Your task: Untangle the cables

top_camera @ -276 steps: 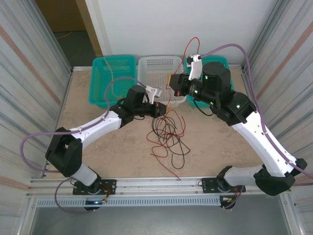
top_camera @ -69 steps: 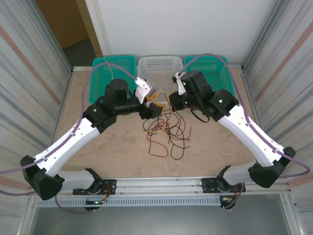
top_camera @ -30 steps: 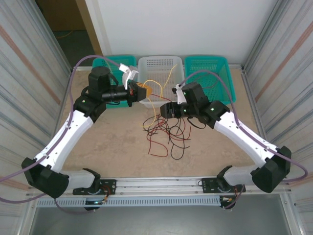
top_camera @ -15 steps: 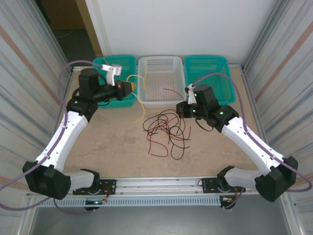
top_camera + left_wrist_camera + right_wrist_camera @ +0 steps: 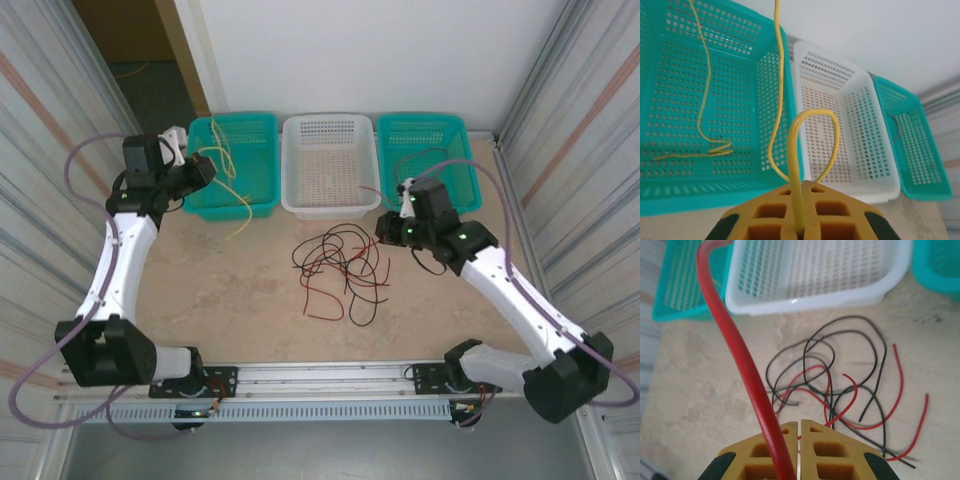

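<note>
The yellow cable's tail hangs past the front rim of the teal basket, so next I need to carry my left gripper outward toward that basket's far end (image 5: 243,134) (image 5: 715,36) and let go of the cable.
The cables (image 5: 340,268) lie as a loose tangle of red and black strands mid-table, also in the right wrist view (image 5: 840,375). My left gripper (image 5: 197,170) hangs over the left teal basket (image 5: 228,208), shut on a yellow cable (image 5: 236,190) that droops over the basket's front. In the left wrist view the jaws (image 5: 801,189) pinch that yellow cable (image 5: 812,113) in a loop. A second yellow cable (image 5: 701,100) lies inside the teal basket (image 5: 670,192). My right gripper (image 5: 386,228) sits right of the tangle, shut (image 5: 800,426) on a red cable (image 5: 735,350) that rises away.
A white basket (image 5: 330,209) stands at the back middle and a second teal basket (image 5: 424,121) at the back right, with a dark strand in it. Corrugated metal walls close both sides. The arm bases and a rail run along the near edge.
My left arm swung left from the white basket to the left teal basket, drawing the yellow cable out of the tangle. My right gripper shut on the red cable and moved down.
</note>
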You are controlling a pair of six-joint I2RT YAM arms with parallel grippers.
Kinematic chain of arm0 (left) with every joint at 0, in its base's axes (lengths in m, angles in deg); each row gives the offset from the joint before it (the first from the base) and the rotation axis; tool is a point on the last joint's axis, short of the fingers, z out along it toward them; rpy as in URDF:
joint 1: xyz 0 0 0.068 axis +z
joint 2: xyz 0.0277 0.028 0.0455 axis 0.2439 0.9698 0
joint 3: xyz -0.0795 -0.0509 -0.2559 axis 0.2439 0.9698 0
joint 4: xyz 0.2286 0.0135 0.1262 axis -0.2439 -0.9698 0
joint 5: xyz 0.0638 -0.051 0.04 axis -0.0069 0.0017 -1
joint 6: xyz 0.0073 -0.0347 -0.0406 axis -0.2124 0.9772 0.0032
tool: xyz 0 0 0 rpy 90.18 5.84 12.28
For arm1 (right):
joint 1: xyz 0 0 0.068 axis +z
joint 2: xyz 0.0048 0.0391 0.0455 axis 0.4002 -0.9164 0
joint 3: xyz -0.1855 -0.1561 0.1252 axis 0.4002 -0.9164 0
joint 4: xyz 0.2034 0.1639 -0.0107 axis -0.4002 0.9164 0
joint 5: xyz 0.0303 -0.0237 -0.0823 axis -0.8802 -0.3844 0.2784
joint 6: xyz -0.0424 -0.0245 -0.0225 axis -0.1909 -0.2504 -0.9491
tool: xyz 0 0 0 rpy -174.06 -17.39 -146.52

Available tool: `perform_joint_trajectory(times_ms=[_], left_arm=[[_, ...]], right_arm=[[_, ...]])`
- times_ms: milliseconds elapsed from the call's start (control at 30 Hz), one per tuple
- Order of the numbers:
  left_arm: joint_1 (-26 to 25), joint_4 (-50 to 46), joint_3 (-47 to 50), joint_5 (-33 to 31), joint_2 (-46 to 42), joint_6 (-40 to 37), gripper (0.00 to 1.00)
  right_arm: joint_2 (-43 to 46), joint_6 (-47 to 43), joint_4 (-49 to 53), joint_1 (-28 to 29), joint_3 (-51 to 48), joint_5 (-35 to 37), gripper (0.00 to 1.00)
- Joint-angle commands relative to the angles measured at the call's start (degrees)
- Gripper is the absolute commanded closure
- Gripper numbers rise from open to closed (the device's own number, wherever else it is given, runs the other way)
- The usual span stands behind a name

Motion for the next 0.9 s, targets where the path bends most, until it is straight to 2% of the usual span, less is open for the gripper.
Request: perform_joint_trajectory(times_ms=[0,133,167,267,367,433,500,533,600,667,733,867], left_arm=[[0.2,0.0,-5.8,-2.5,3.4,-0.2,1.00],[0.7,3.6,-9.8,-3.3,7.8,-0.7,1.00],[0.8,4.7,-10.8,-3.6,9.0,-0.6,1.00],[1.2,7.0,-14.1,-3.5,13.0,-0.1,1.00],[1.3,9.1,-17.1,-2.6,17.2,0.3,1.00],[1.3,10.3,-18.4,-2.7,19.6,0.6,0.99],[1.3,11.0,-20.0,-3.0,22.4,0.6,0.94],[1.3,10.9,-20.7,-3.3,23.6,0.6,0.89],[1.2,10.8,-22.2,-3.2,26.3,0.4,0.64],[0.7,10.3,-23.2,-4.1,28.3,-0.4,0.46],[-0.5,8.9,-24.0,-6.2,29.5,-2.0,0.36],[-3.7,4.7,-25.6,-10.2,29.7,-6.2,0.26]], right_arm=[[-4.5,-0.8,2.0,5.4,3.5,4.5,1.00],[-10.8,-0.8,1.2,10.5,6.4,7.2,1.00],[-12.5,-0.8,1.2,11.3,7.2,7.6,0.97],[-17.1,-0.6,3.5,12.5,10.2,10.0,0.67],[-19.1,-0.5,6.7,13.3,12.6,13.8,0.41],[-18.3,-0.6,6.9,13.6,12.4,14.1,0.34],[-16.8,-0.3,6.8,13.8,11.6,13.8,0.31],[-16.2,-0.2,6.9,13.8,11.3,13.7,0.31],[-14.8,0.2,7.7,14.1,10.6,14.0,0.30],[-13.6,0.5,8.2,14.4,9.8,14.0,0.30],[-12.7,0.8,8.7,14.7,9.2,14.1,0.29],[-11.6,1.1,9.7,15.2,8.5,15.0,0.29]])
